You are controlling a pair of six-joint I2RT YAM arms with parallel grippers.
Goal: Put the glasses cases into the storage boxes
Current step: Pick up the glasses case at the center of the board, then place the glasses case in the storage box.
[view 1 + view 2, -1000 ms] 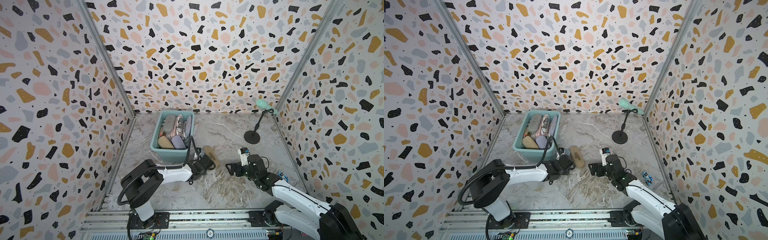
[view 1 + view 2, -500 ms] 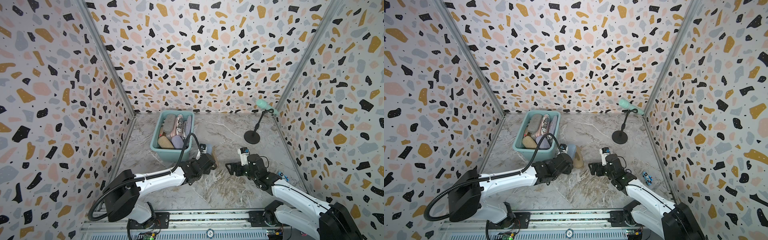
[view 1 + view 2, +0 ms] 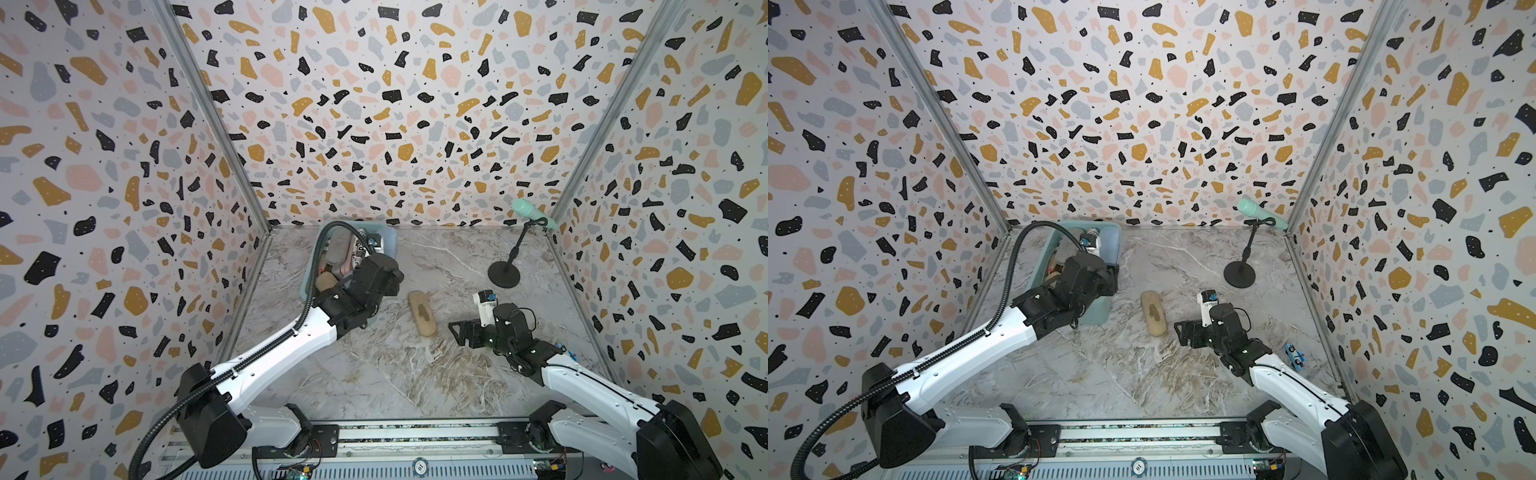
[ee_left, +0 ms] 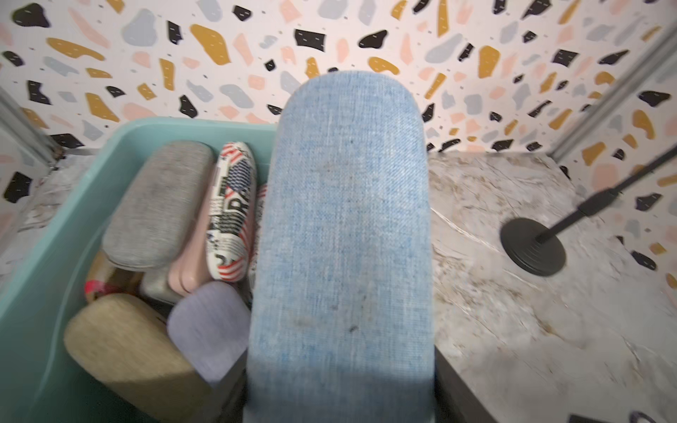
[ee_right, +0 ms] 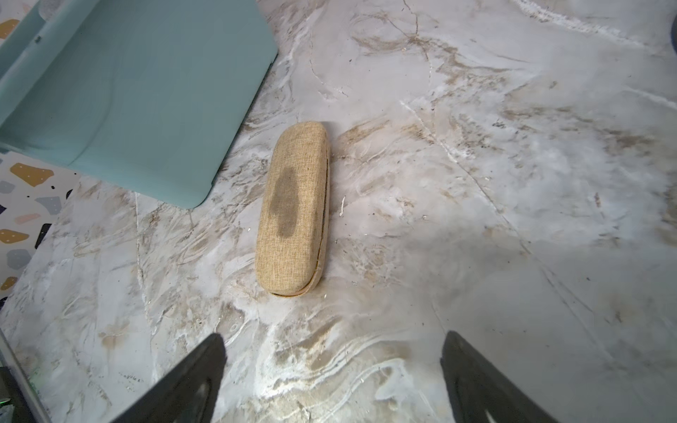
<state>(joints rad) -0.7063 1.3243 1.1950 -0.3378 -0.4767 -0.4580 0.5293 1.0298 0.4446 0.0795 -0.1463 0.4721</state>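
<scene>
The light blue case [image 4: 348,227] overhangs the teal box's rim, so my left gripper should next move from that rim toward the box's middle, go down over the lavender case and release.
My left gripper [image 4: 342,403] is shut on a light blue fabric glasses case [image 4: 348,227], held lengthwise above the right rim of the teal storage box [image 4: 165,122]. In both top views the arm hides most of that box [image 3: 1096,313]. Inside lie a grey case [image 4: 157,205], a flag newsprint case [image 4: 230,212], a pink one [image 4: 187,263], a lavender one [image 4: 208,329] and a tan one [image 4: 124,348]. Another tan case [image 3: 422,313] [image 5: 293,208] lies on the table right of the box. My right gripper [image 5: 333,338] [image 3: 457,332] stands open and empty, just right of it.
A mint microphone on a black round stand [image 3: 504,276] is at the back right. A small blue object [image 3: 1295,355] lies by the right wall. Patterned walls close in three sides, and the box [image 5: 139,91] sits against the back left corner.
My left arm has risen from the table beside the tan case, carrying the light blue case back and up over the box. The right arm has stayed in place.
</scene>
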